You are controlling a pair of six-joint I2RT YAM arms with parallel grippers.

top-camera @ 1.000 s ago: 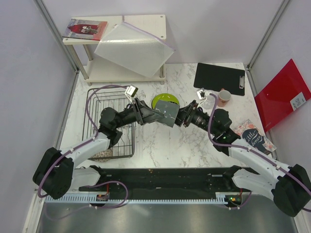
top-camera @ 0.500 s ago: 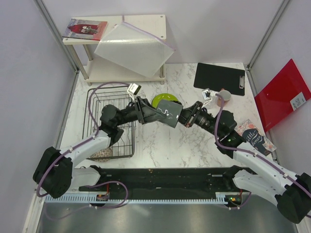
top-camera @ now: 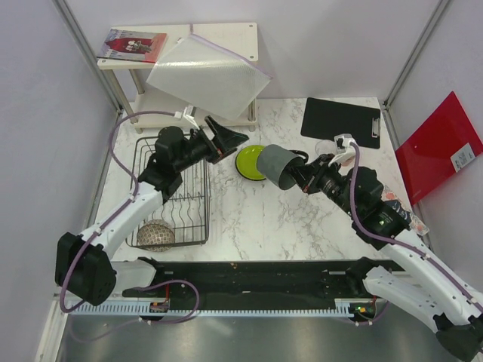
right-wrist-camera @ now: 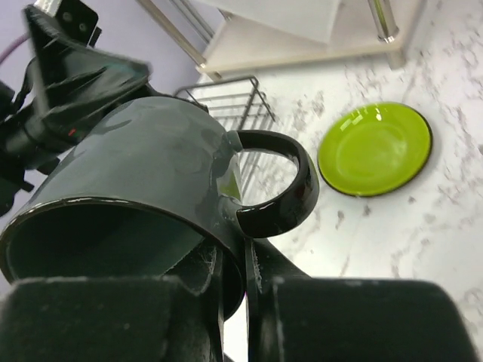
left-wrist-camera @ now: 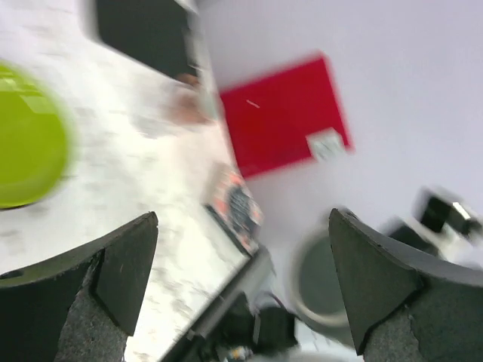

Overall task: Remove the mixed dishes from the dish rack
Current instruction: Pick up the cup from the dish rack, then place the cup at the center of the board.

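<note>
The right gripper needs to swing to its right in the top view next, lower the mug (top-camera: 273, 166) onto the bare table by the clipboard's near edge below, and let go.
My right gripper (top-camera: 296, 173) is shut on the rim wall of the dark grey-green mug (top-camera: 273, 166), beside its handle (right-wrist-camera: 281, 183), and holds it on its side above the table. In the right wrist view the fingers (right-wrist-camera: 189, 271) clamp the mug's (right-wrist-camera: 136, 173) wall. The lime-green plate (top-camera: 250, 161) lies on the table next to the mug, and shows in the right wrist view (right-wrist-camera: 375, 147). My left gripper (top-camera: 231, 139) is open and empty by the far right corner of the black dish rack (top-camera: 143, 162). The brown speckled bowl (top-camera: 156, 235) sits in the rack's near end.
A white two-tier shelf (top-camera: 226, 34) at the back carries a book (top-camera: 134, 44) and a white sheet (top-camera: 207, 75). A black clipboard (top-camera: 339, 118) lies at the far right, a red folder (top-camera: 438, 147) leans on the right wall. The left wrist view is blurred.
My left gripper has let go of the mug and pulled back left toward the rack. My right gripper now holds the mug alone and has shifted slightly right.
</note>
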